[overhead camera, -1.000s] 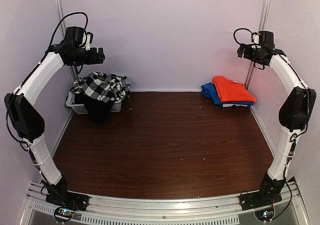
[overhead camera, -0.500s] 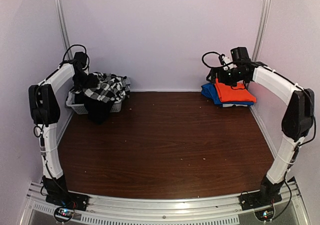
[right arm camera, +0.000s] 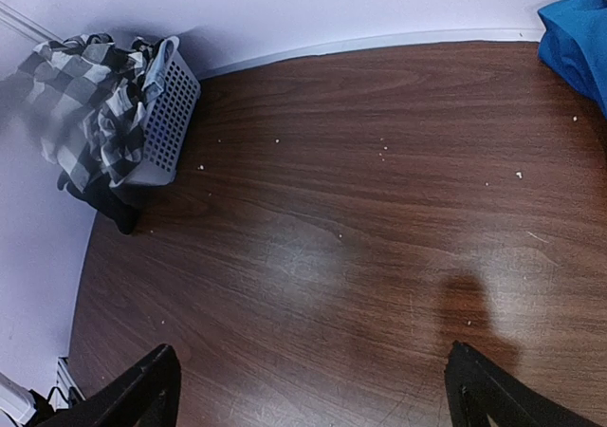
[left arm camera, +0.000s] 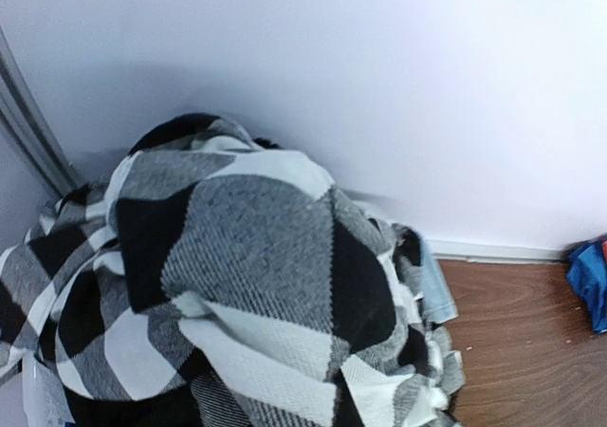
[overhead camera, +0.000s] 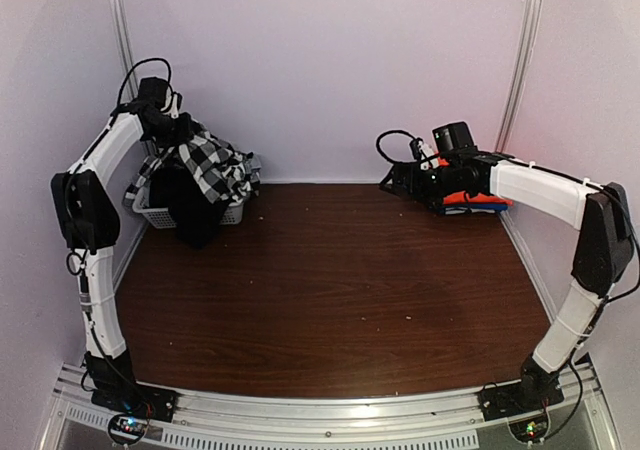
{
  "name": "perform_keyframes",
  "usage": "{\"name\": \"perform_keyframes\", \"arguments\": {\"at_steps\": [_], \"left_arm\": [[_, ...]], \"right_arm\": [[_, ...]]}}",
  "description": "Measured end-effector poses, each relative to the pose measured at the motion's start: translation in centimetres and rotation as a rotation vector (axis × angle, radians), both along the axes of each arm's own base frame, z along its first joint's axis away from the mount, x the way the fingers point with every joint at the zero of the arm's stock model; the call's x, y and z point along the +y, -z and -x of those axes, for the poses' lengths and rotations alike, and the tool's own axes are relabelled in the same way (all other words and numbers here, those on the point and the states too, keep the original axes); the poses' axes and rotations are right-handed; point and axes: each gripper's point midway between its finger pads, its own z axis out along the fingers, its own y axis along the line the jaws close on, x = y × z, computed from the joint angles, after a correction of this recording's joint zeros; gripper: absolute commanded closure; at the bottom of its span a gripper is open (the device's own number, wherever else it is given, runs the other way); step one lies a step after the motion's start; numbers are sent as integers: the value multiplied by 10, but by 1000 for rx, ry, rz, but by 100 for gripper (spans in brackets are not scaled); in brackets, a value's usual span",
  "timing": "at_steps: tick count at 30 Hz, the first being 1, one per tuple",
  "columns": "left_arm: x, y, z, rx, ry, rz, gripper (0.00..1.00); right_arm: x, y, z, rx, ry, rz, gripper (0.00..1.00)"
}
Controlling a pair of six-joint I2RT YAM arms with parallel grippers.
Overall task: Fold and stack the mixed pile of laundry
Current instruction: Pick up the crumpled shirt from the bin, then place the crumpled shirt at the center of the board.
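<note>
My left gripper rises next and pulls the checked garment (overhead camera: 208, 165) clear of the basket (overhead camera: 150, 212). It will then come back while still high up and release it in the air, so that it drops onto the table's bare middle.
The laundry pile sits in a white slatted basket (overhead camera: 150, 212) at the back left. My left gripper (overhead camera: 172, 122) is shut on the black-and-white checked garment (overhead camera: 208, 165), which is pulled up into a peak above the basket. That checked garment (left arm camera: 247, 275) fills the left wrist view and hides the fingers. A black garment (overhead camera: 195, 220) hangs over the basket's front. My right gripper (overhead camera: 396, 178) hovers open and holding nothing over the bare table, left of a folded stack. The orange-red garment (overhead camera: 462, 198) lies in that stack, mostly hidden by the arm. Its open fingers (right arm camera: 142, 394) frame wood.
A blue folded cloth (overhead camera: 485, 208) lies under the orange-red one at the back right; a blue corner (right arm camera: 580, 38) shows in the right wrist view. The same view shows the basket (right arm camera: 173, 114) with checked cloth (right arm camera: 81, 90). White walls close the left, back and right.
My left gripper dropped to the basket, shut on the checked garment and raised it. My right arm swung down and leftward in front of the folded stack, still open.
</note>
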Motion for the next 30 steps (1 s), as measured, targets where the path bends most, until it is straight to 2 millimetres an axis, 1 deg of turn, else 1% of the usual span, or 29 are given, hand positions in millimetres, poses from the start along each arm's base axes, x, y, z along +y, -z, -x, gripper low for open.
{"name": "perform_keyframes", "arguments": {"at_steps": [3, 4, 8, 9, 10, 11, 14, 15, 16, 19, 21, 23, 25, 26, 27, 28, 29, 30], "left_arm": [[-15, -39, 4, -89, 40, 69, 100], [-23, -56, 6, -128, 57, 95, 100], [-66, -132, 25, -288, 150, 210, 100], [-79, -154, 31, -338, 181, 248, 100], [-94, -180, 41, -390, 218, 295, 100], [-105, -197, 50, -424, 244, 329, 100], [-140, -256, 86, -536, 342, 438, 100], [-148, -270, 96, -561, 368, 464, 100], [-161, -290, 111, -598, 409, 504, 100], [-187, -326, 145, -658, 503, 597, 100], [-203, -342, 167, -676, 563, 654, 100], [-218, -354, 185, -683, 620, 701, 100], [-236, -355, 202, -666, 683, 732, 100], [-244, -350, 210, -646, 713, 738, 100], [-252, -340, 216, -611, 739, 737, 92], [-258, -329, 221, -576, 758, 730, 63], [-264, -311, 226, -532, 775, 710, 40], [-269, -287, 232, -477, 791, 676, 25]], "right_arm": [[3, -5, -2, -3, 13, -32, 3], [4, -6, -2, -4, 14, -40, 3], [10, -11, 1, -12, 15, -70, 3], [10, -12, 3, -12, 17, -76, 3], [9, -13, 6, -11, 21, -83, 3], [8, -15, 9, -14, 24, -89, 3], [6, -25, 15, -32, 30, -108, 3], [5, -29, 16, -39, 32, -116, 2], [4, -33, 18, -48, 35, -121, 2], [1, -42, 24, -71, 38, -131, 2], [-3, -47, 29, -84, 42, -133, 2], [-6, -49, 34, -92, 47, -132, 1], [-11, -51, 40, -101, 53, -128, 0], [-12, -51, 42, -102, 54, -126, 0], [-15, -51, 44, -104, 58, -123, 0], [-19, -51, 47, -104, 62, -119, 0], [-23, -50, 50, -103, 66, -116, 0], [-27, -49, 53, -102, 70, -113, 0]]}}
